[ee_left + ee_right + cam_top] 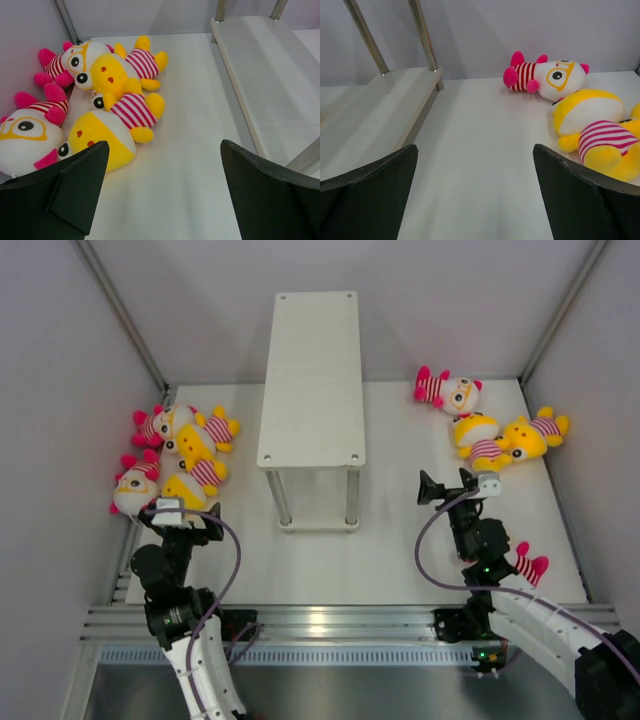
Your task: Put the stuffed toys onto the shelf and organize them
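Note:
The white-headed toy lies beyond the yellow toys, so my right gripper next lifts outward past them, tilts down, then lowers onto the toy's orange-rimmed face.
The white two-tier shelf [310, 370] stands at the middle back, its top board bare. Several stuffed toys lie at the left: a white-headed one [150, 423], two yellow ones [212, 428] [195, 475], and another white-headed one [130, 490]. At the right lie a white-headed toy [450, 392] and two yellow ones [480, 440] [535, 435]. One more striped toy [528, 565] lies beside the right arm. My left gripper [180, 518] [163, 150] is open and empty, just in front of the left pile. My right gripper [450, 486] [475, 150] is open and empty, in front of the right group.
Grey walls close in the table on the left, right and back. The shelf's lower board [270, 75] [375, 115] and thin metal legs [425, 35] stand between the two arms. The table's front edge has a metal rail [330, 625].

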You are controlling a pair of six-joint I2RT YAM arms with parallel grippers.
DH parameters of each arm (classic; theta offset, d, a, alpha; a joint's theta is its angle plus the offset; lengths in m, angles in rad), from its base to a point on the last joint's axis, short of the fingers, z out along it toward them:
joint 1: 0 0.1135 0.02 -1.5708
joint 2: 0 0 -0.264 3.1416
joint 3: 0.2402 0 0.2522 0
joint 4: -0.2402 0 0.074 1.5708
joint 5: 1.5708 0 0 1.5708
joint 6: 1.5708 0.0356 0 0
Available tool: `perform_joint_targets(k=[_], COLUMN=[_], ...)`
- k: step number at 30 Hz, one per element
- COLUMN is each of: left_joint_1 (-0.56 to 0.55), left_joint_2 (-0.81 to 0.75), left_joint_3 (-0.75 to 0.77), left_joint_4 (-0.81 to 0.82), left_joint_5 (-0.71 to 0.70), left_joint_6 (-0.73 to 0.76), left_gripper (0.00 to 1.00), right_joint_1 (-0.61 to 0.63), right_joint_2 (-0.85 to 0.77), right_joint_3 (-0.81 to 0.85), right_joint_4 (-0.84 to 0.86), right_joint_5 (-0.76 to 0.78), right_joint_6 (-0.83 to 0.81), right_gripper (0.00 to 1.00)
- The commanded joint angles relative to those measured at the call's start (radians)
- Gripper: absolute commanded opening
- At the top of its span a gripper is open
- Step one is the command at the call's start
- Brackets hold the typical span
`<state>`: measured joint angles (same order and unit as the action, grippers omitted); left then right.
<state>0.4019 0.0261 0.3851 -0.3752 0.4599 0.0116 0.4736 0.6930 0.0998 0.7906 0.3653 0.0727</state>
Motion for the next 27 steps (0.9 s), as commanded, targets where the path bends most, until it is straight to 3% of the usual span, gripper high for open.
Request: perform_joint_targets(k=[1,6,11,16,19,23,27], left_joint_1=[-0.006,-0.009,-0.015,-0.014,-0.015,-0.015,-0.014], left_joint_2=[-0.006,-0.005,0.033,0.164,0.253,0.307,0.345], left_joint_3=[-0.006,-0.043,0.009,0.083,0.115,0.146,0.163], left_joint_4=[0.076,0.16,0.165,0.124,0.078,0.062,0.062], left_joint_5=[-0.029,-0.015,-0.093,-0.193,-0.271,-0.271,-0.189], left_joint_6=[0.01,0.022,-0.023,0.077,0.051,0.001,0.011], left_gripper=[0.99,0.99,0.99,0.99,0.99,0.99,0.99], right_joint_1=[-0.006,-0.023,-0.076,-0.298,-0.43,-0.555,-0.634], right_joint_2=[0.016,0.175,0.427,0.666,0.787,0.965,1.187], right_joint_3=[0.075,0.289,0.645,0.981,1.113,1.271,1.469], right_joint_4=[-0.005,-0.322,-0.592,-0.844,-0.831,-0.826,-0.887], right_joint_5=[-0.042,-0.182,-0.28,-0.393,-0.46,-0.508,-0.479], right_joint_6=[0.021,0.084,0.203,0.418,0.47,0.539,0.541], right_gripper=[0.99,0.99,0.99,0.99,0.99,0.94,0.91])
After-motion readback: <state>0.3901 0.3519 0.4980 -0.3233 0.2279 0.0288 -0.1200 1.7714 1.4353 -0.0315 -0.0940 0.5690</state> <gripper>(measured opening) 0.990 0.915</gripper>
